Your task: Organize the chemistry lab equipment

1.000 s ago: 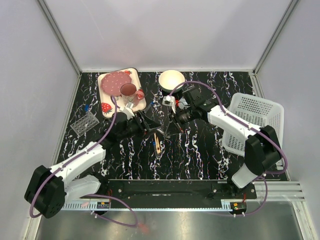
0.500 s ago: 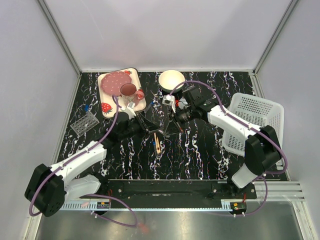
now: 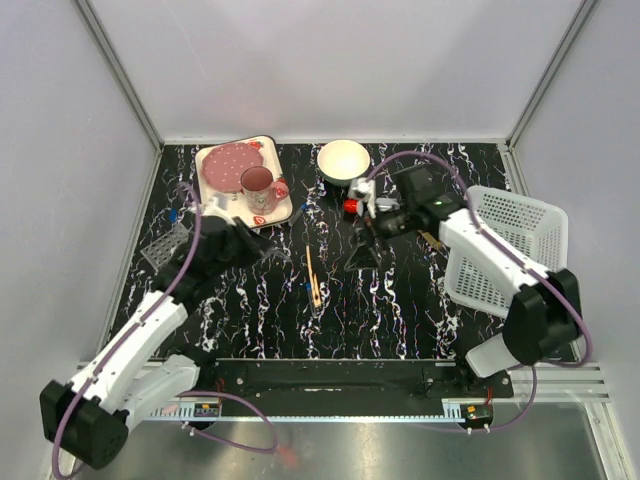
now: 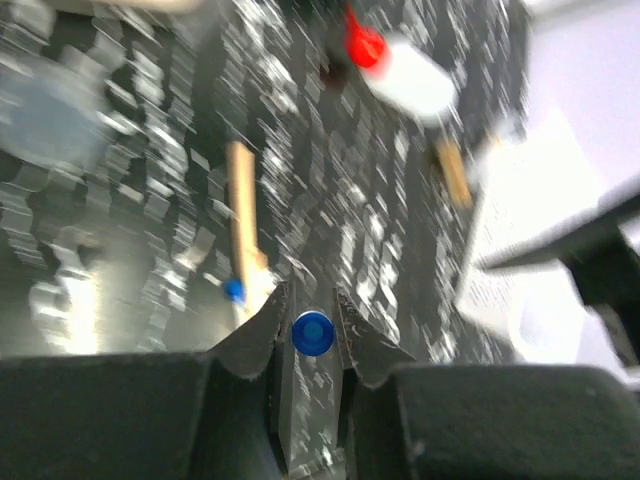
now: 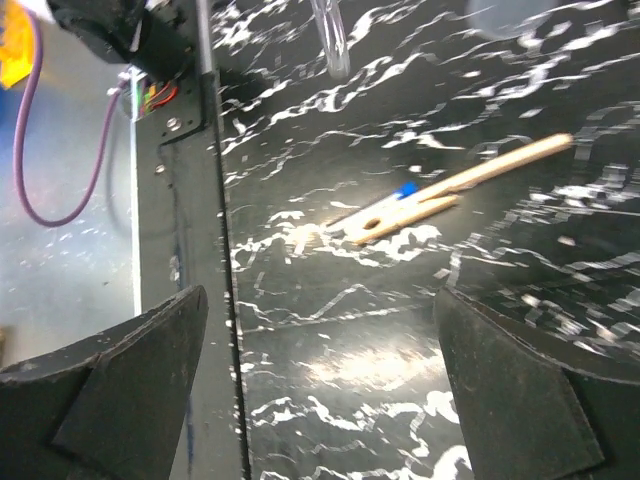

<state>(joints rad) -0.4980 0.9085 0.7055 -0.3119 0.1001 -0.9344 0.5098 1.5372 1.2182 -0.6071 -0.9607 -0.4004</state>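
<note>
Next, my left gripper needs to go to the left in the top view and down to release the tube in its fingers, as the clear grid rack [image 3: 165, 245] lies there below.
In the left wrist view my left gripper [image 4: 312, 318] is shut on a thin clear tube with a blue cap [image 4: 313, 333]; from above, the left gripper [image 3: 264, 249] hangs left of centre over the table. A thin wooden stick [image 3: 312, 275] lies mid-table with a second blue-capped tube [image 4: 233, 290] beside it. My right gripper [image 3: 362, 254] stands open and empty just right of the stick [image 5: 470, 180], its fingers [image 5: 120, 390] far apart. The red-capped bottle [image 3: 352, 207] lies behind it. The clear grid rack [image 3: 165, 245] sits at the far left. A small brown-handled brush [image 3: 431, 239] lies by the basket.
A strawberry-print tray [image 3: 215, 215] with a pink mug [image 3: 257, 181] stands at the back left. A white bowl [image 3: 343, 160] sits at the back centre, a white basket [image 3: 505, 245] at the right. The black base rail [image 3: 330, 375] runs along the near edge.
The two grippers met at the centre on the tube. The left one shut on it, the right one opened and let go, and the left arm drew back leftward with the tube.
</note>
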